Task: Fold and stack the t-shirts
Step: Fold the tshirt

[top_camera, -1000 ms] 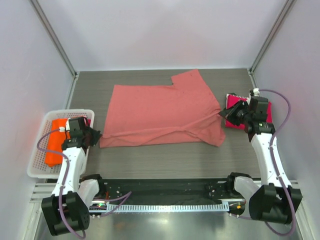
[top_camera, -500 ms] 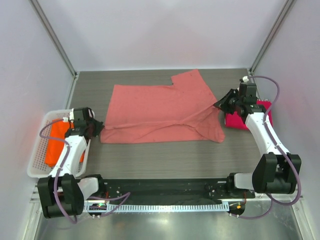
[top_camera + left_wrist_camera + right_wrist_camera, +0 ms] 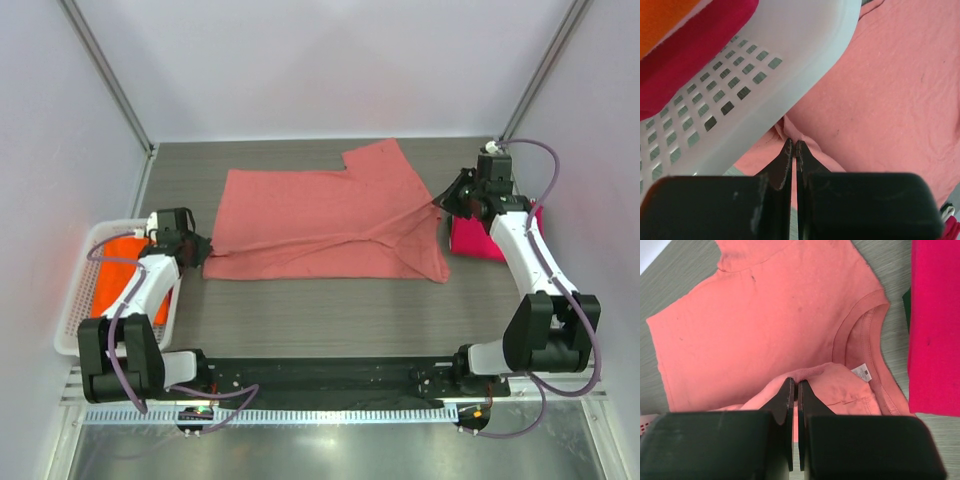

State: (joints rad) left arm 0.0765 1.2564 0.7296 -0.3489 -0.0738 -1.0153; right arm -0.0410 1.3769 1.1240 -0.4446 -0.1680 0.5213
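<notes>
My right gripper should lower a little beside the shirt's collar and open over the shirt (image 3: pixel 765 320) next, since the pink fold already stretches between both grippers.
A salmon-pink t-shirt (image 3: pixel 320 215) lies spread across the middle of the table, with its near edge lifted into a fold. My left gripper (image 3: pixel 205 247) is shut on its left end, right beside the basket; the wrist view shows the gripper (image 3: pixel 793 142) pinching a ridge of pink cloth (image 3: pixel 890 85). At the shirt's right end, by the collar (image 3: pixel 860 335), my right gripper (image 3: pixel 440 200) is shut on a bunched fold of the same shirt (image 3: pixel 765 320), seen up close at the gripper (image 3: pixel 793 381). A folded magenta t-shirt (image 3: pixel 468 240) lies at the right. An orange t-shirt (image 3: pixel 105 290) sits in the basket.
The white lattice basket (image 3: pixel 72 310) stands at the table's left edge, close against my left gripper; its wall (image 3: pixel 790 60) fills the left wrist view, with magenta cloth (image 3: pixel 690 50) and orange cloth (image 3: pixel 660 15) inside. White walls enclose the table.
Both grippers have moved away from the arm bases towards the far side, carrying the shirt's near edge with them. The right gripper has come off the magenta shirt's area towards the collar.
</notes>
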